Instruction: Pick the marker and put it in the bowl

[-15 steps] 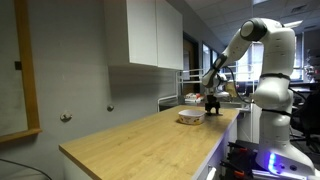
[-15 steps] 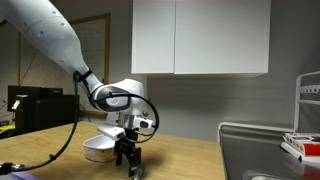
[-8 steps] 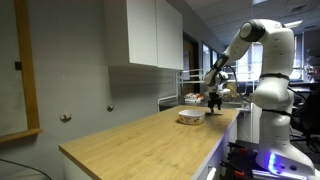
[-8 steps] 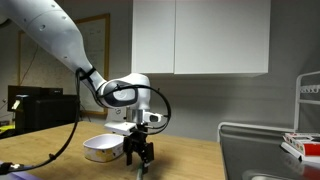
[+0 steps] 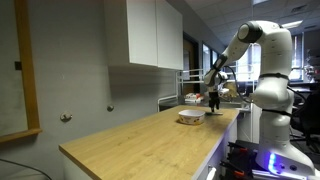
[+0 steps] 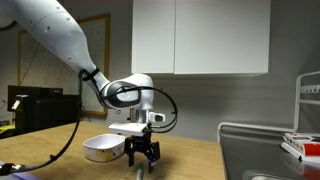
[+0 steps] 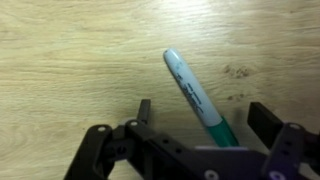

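Note:
The marker (image 7: 190, 90) lies diagonally between my open fingers, so next I will turn my gripper to line up with it. Then I will go down to close near the marker's green end.
A marker (image 7: 190, 90) with a white barrel and a green end lies on the wooden counter. In the wrist view it runs diagonally between the jaws, and its green end goes under the gripper body. My gripper (image 7: 205, 112) is open, with neither finger touching the marker. In both exterior views the gripper (image 6: 141, 160) (image 5: 213, 103) hangs just above the counter beside the pale shallow bowl (image 6: 103, 150) (image 5: 190, 117). The marker shows only as a small sliver under the fingers in an exterior view (image 6: 137, 173).
The wooden counter (image 5: 140, 140) is long with a front edge near the robot base (image 5: 272, 95). White wall cabinets (image 6: 200, 38) hang above. A sink (image 6: 260, 150) and a wire rack (image 6: 305, 110) stand to one side. A black box (image 6: 35, 105) sits behind the bowl.
The gripper has risen a little off the counter and shifted sideways, away from the bowl. The marker stays low under the fingers. The bowl has not moved.

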Robot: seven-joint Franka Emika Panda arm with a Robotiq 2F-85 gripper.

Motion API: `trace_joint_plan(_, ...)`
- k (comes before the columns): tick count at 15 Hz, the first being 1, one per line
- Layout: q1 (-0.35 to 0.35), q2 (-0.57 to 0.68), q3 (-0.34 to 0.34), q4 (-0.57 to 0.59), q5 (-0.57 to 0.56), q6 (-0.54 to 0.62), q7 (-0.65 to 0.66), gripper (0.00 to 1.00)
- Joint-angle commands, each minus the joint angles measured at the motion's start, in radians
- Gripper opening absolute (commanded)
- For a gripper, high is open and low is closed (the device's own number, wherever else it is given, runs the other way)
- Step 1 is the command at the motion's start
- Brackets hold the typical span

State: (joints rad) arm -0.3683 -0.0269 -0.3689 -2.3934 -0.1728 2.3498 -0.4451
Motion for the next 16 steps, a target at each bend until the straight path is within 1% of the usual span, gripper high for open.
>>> trace_joint_plan(1,0.014,0.067,0.008,0.006,0.083,0.024,-0.149,1.00)
trace_joint_plan(2,0.017,0.077,0.017,0.035,0.098,-0.010,-0.177,1.00)
trace_joint_plan(6,0.011,0.115,0.032,0.085,0.115,-0.043,-0.257,1.00)
trace_joint_plan(7,0.009,0.118,0.032,0.098,0.112,-0.052,-0.272,0.75)
trace_joint_plan(8,0.004,0.127,0.030,0.088,0.112,-0.032,-0.291,0.73)
trace_joint_plan(10,-0.002,0.128,0.028,0.088,0.111,-0.028,-0.316,0.60)
trace_joint_plan(11,-0.005,0.126,0.028,0.085,0.112,-0.027,-0.327,0.50)
trace_joint_plan(13,-0.009,0.121,0.029,0.089,0.113,-0.028,-0.342,0.36)
trace_joint_plan(16,-0.007,0.116,0.033,0.091,0.114,-0.034,-0.344,0.11)
